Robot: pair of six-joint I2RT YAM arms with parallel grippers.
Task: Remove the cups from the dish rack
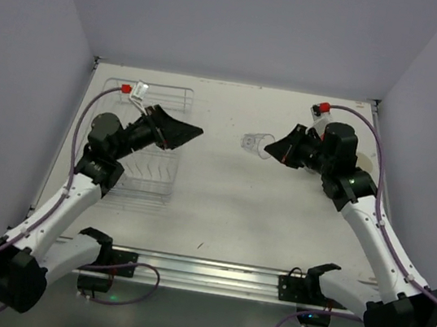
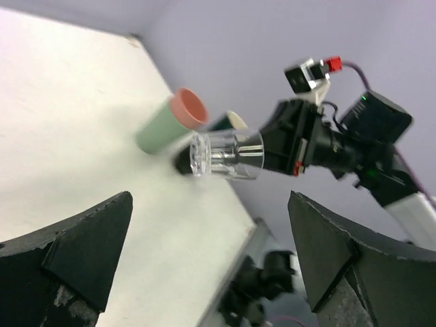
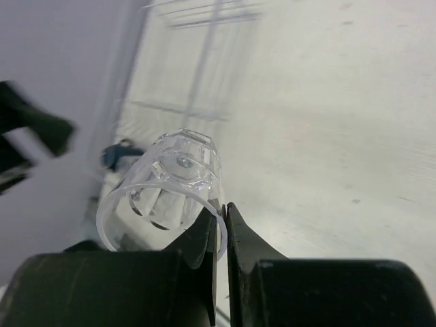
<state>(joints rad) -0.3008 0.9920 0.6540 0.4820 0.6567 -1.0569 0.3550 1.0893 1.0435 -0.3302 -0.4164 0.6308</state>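
Note:
I will next turn my right gripper to point down, move down to the bare tabletop (image 1: pixel 284 186) beside the dark cup and release the clear glass's rim, because the glass (image 1: pixel 253 143) hangs sideways.
My right gripper (image 1: pixel 271 148) is shut on the rim of the clear glass (image 1: pixel 253 143) and holds it on its side above the table's middle; the right wrist view shows one finger inside the glass (image 3: pixel 174 184) and one outside, pinching its wall at my gripper (image 3: pixel 223 210). My left gripper (image 1: pixel 189 132) hangs over the right edge of the white wire dish rack (image 1: pixel 150 180), open and empty. In the left wrist view its jaws stand wide apart with nothing between (image 2: pixel 210 204) them, facing the held glass (image 2: pixel 225 154). The rack's visible part holds no cups.
Beyond the glass, a mint-green cup (image 2: pixel 155 133) with a salmon-pink end and a dark cup with a pale inside (image 2: pixel 230 122) sit near the table's far right edge. In the top view the right arm mostly hides them. Blurred rack wires (image 3: pixel 204 13) show in the right wrist view.

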